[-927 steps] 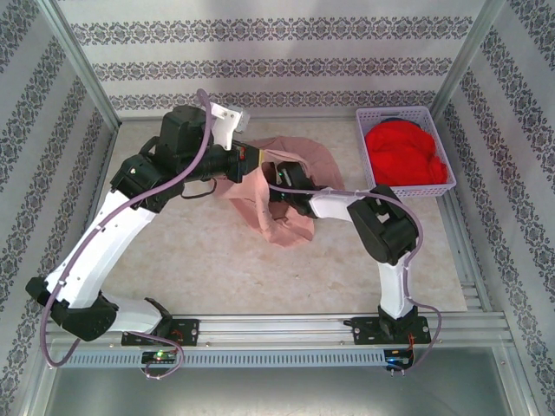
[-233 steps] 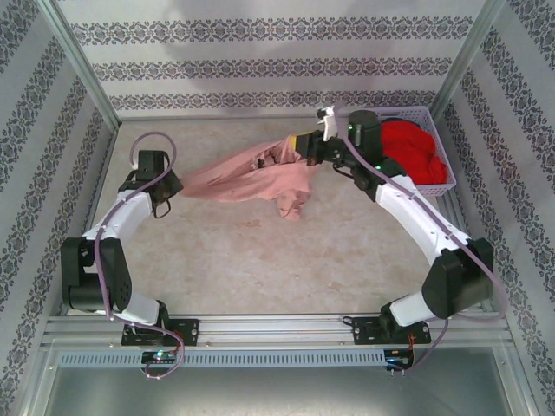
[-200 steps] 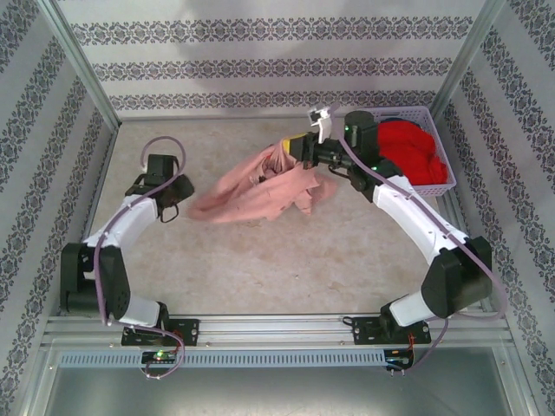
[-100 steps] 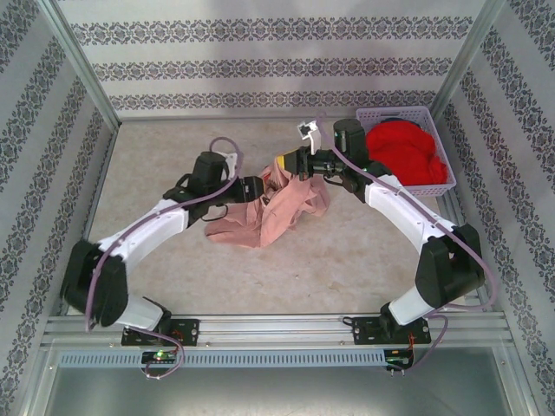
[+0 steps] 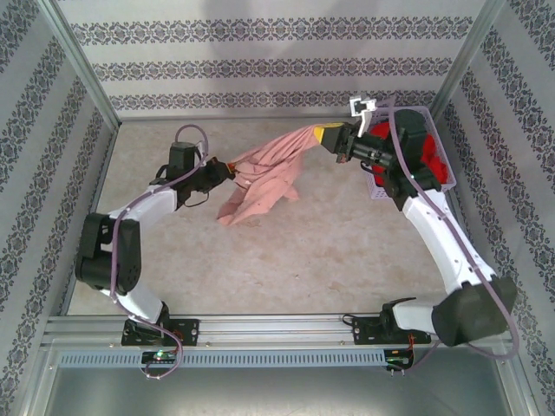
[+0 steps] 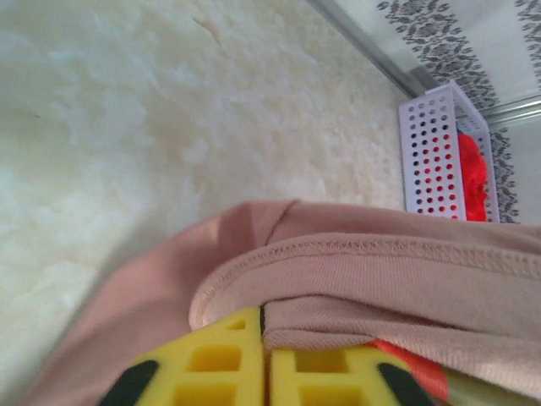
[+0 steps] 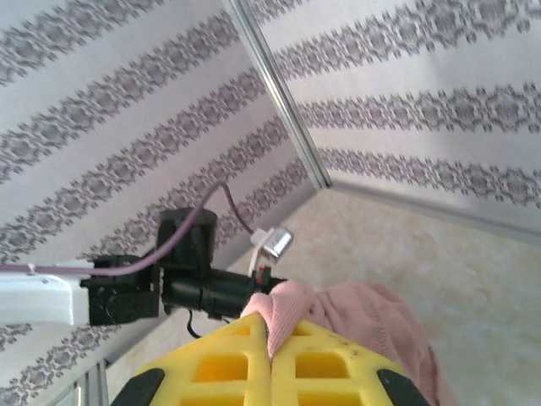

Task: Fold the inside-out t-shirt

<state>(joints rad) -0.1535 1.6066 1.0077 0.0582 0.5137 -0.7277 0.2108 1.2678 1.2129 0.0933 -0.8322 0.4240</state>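
The bare tabletop beside the drooping folds is below my right gripper and closer to my base, so I should next bring the t-shirt's raised corner down and back and let it go.
The inside-out t-shirt (image 5: pixel 264 173) is salmon-pink and hangs bunched between my two grippers above the middle of the table, its lower folds drooping onto the surface. My left gripper (image 5: pixel 230 167) is shut on its left edge; the left wrist view shows the t-shirt's hemmed fold (image 6: pixel 380 271) pinched between the yellow fingers (image 6: pixel 211 364) of that gripper (image 6: pixel 265 334). My right gripper (image 5: pixel 328 136) is shut on the t-shirt's upper right corner, raised near the basket. In the right wrist view a pink tuft of the t-shirt (image 7: pixel 283 309) sticks up between the closed fingers of that gripper (image 7: pixel 270 342).
A lavender perforated basket (image 5: pixel 375 189) holding a bright red garment (image 5: pixel 434 156) stands at the back right, partly behind my right arm. The same basket (image 6: pixel 431 152) shows in the left wrist view. Patterned walls enclose the table (image 5: pixel 303 251) on three sides.
My left gripper has closed on the shirt's left edge and pulled back left. My right gripper has lifted and swung right toward the basket, stretching the shirt between them.
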